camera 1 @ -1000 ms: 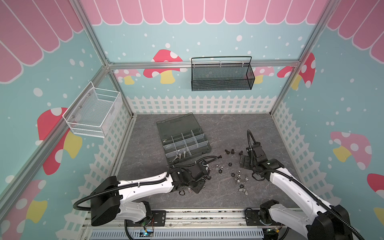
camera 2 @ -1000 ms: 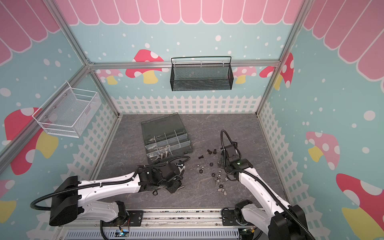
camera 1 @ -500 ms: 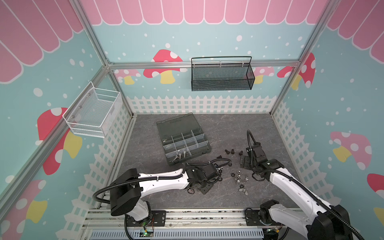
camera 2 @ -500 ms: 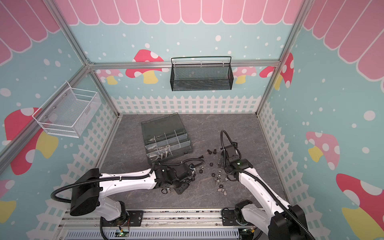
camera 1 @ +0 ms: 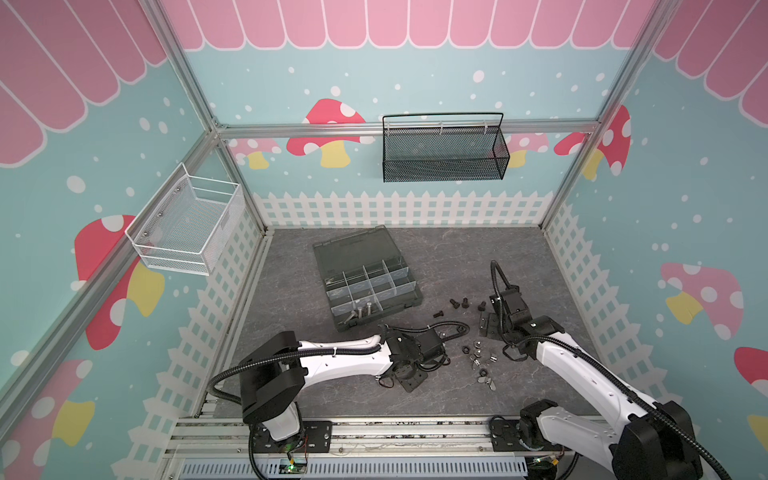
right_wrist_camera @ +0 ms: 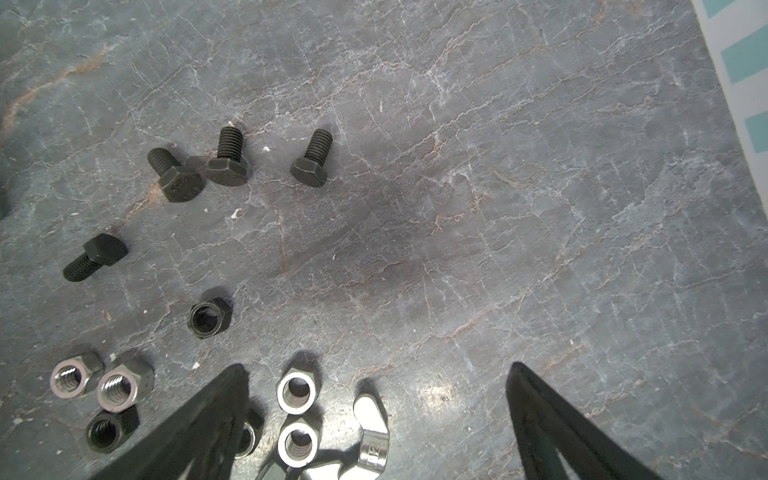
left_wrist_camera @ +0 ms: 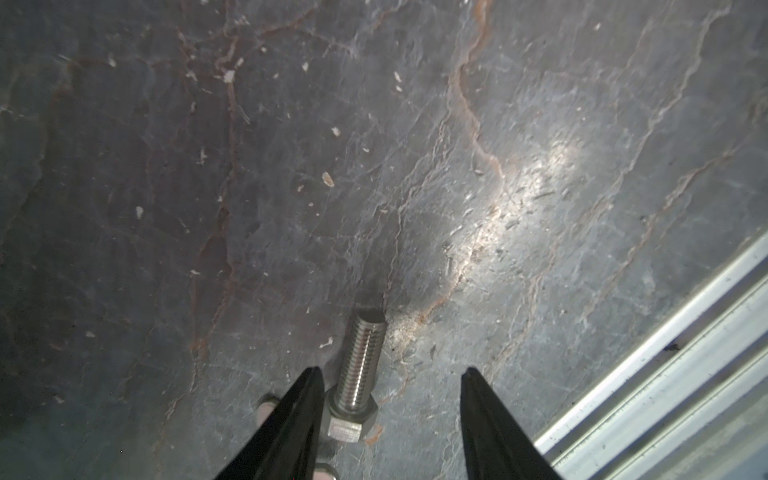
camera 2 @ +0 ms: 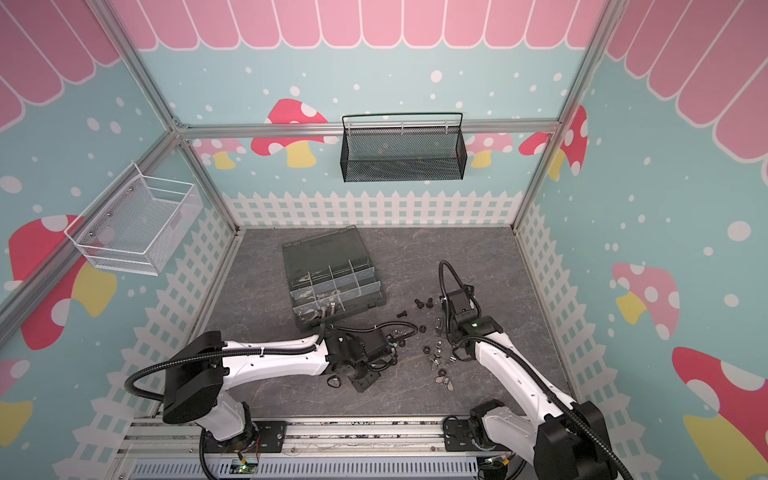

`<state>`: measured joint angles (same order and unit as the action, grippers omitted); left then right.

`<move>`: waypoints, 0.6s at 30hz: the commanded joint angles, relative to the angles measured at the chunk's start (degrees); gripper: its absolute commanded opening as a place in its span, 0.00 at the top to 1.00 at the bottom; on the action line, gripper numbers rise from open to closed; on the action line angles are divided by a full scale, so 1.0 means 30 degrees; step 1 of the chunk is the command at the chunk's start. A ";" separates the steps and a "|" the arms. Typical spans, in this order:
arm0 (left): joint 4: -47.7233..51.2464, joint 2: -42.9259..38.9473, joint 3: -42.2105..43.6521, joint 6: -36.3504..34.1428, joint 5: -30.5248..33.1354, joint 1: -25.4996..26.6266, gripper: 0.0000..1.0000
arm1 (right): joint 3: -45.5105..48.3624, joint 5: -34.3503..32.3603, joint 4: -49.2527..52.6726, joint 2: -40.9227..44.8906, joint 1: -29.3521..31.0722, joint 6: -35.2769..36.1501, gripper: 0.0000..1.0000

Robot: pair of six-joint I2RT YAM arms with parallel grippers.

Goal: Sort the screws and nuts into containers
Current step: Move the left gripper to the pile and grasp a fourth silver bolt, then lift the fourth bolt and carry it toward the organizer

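Observation:
I will next lower my left gripper to the slate floor, open fingers on both sides of the silver screw's threaded shaft (left_wrist_camera: pixel 360 365), and close, since it lies lengthwise between them.
A silver screw (left_wrist_camera: pixel 359 365) lies on the slate floor between the fingers of my open left gripper (left_wrist_camera: pixel 391 372), its hex head against one finger. In both top views that gripper (camera 1: pixel 409 379) sits near the front middle. My right gripper (right_wrist_camera: pixel 377 368) is wide open low over silver nuts (right_wrist_camera: pixel 296 392) and a wing nut (right_wrist_camera: pixel 372 432). Several black screws (right_wrist_camera: pixel 227 160) and a black nut (right_wrist_camera: pixel 209 318) lie beyond it. The containers are compartments of the open grey box (camera 1: pixel 411 301), and one holds silver screws (camera 1: pixel 361 311).
A white wire basket (camera 1: pixel 187 224) hangs on the left wall and a black mesh basket (camera 1: pixel 442 149) on the back wall. An aluminium rail (left_wrist_camera: pixel 665 374) runs along the floor's front edge. Loose nuts (camera 1: pixel 478 353) lie between the two arms.
My left arm has swung to the right, away from the box's front and towards the middle of the floor. The right arm has shifted only slightly.

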<state>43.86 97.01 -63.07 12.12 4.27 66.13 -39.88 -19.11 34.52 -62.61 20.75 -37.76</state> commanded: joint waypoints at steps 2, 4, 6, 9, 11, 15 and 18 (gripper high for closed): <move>0.1009 0.0966 -0.0684 -0.0581 0.0010 0.0102 0.49 | 0.0101 -0.0392 0.0328 0.0091 0.0143 -0.0080 0.02; 0.1234 0.1259 -0.0759 -0.0640 0.0053 0.0086 0.49 | 0.0134 -0.0427 0.0326 0.0187 0.0143 -0.0128 0.02; 0.1351 0.1540 -0.0775 -0.0670 0.0251 0.0098 0.49 | 0.0141 -0.0506 0.0314 0.0272 0.0139 -0.0143 0.02; 0.1435 0.1888 -0.0764 -0.0671 0.0747 0.0022 0.49 | 0.0220 -0.0518 0.0295 0.0274 0.0143 -0.0172 0.02; 0.1468 0.2100 -0.0695 -0.0615 0.0862 -0.0019 0.49 | 0.0247 -0.0514 0.0299 0.0259 0.0143 -0.0180 0.02; 0.1500 0.2631 -0.0642 -0.0583 0.0643 -0.0076 0.53 | 0.0234 -0.0605 0.0295 0.0216 0.0139 -0.0206 0.02; 0.1743 0.2919 -0.0587 -0.0612 0.0656 -0.0129 0.63 | 0.0243 -0.0613 0.0299 0.0215 0.0142 -0.0219 0.02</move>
<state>47.53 103.57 -64.58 11.18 5.52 66.06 -39.86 -19.92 34.52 -62.48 20.75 -37.78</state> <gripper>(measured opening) 0.392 0.981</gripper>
